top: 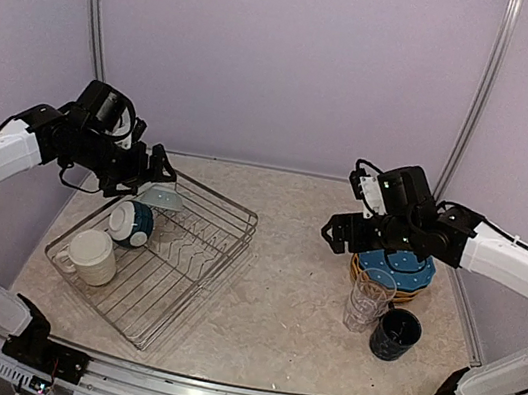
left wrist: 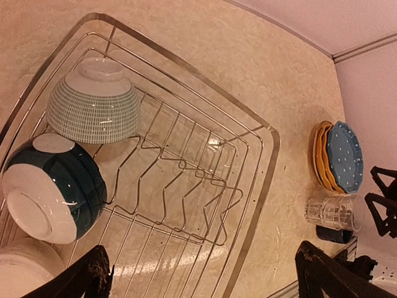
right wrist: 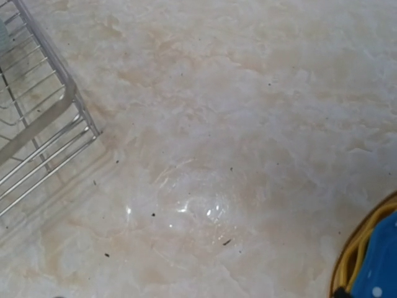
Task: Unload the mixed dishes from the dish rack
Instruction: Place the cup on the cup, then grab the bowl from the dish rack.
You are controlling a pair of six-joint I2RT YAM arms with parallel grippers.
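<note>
The striped bowl is upside down with its foot on top, so my left gripper should turn to point down and go down around the raised foot (left wrist: 101, 67).
The dish rack (top: 194, 265) stands on the left of the table. It holds a cream mug (top: 92, 255), a teal and white bowl (top: 130, 223) and a pale striped bowl (top: 162, 198). My left gripper (top: 153, 174) hovers over the rack's far end, open and empty. In the left wrist view its fingers (left wrist: 93, 276) stand wide apart over the rack wires (left wrist: 248, 127), with the striped bowl (left wrist: 93, 107), teal bowl (left wrist: 53, 189) and mug (left wrist: 22, 273) at the left. My right gripper (top: 339, 232) hangs over bare table beside the plates (top: 394, 270), empty.
Yellow and blue dotted plates are stacked at the right (right wrist: 372, 261), with clear glasses (top: 369, 298) and a navy mug (top: 395, 333) in front of them. The rack's corner (right wrist: 62, 105) shows in the right wrist view. Marbled tabletop (top: 289, 293) lies between rack and dishes.
</note>
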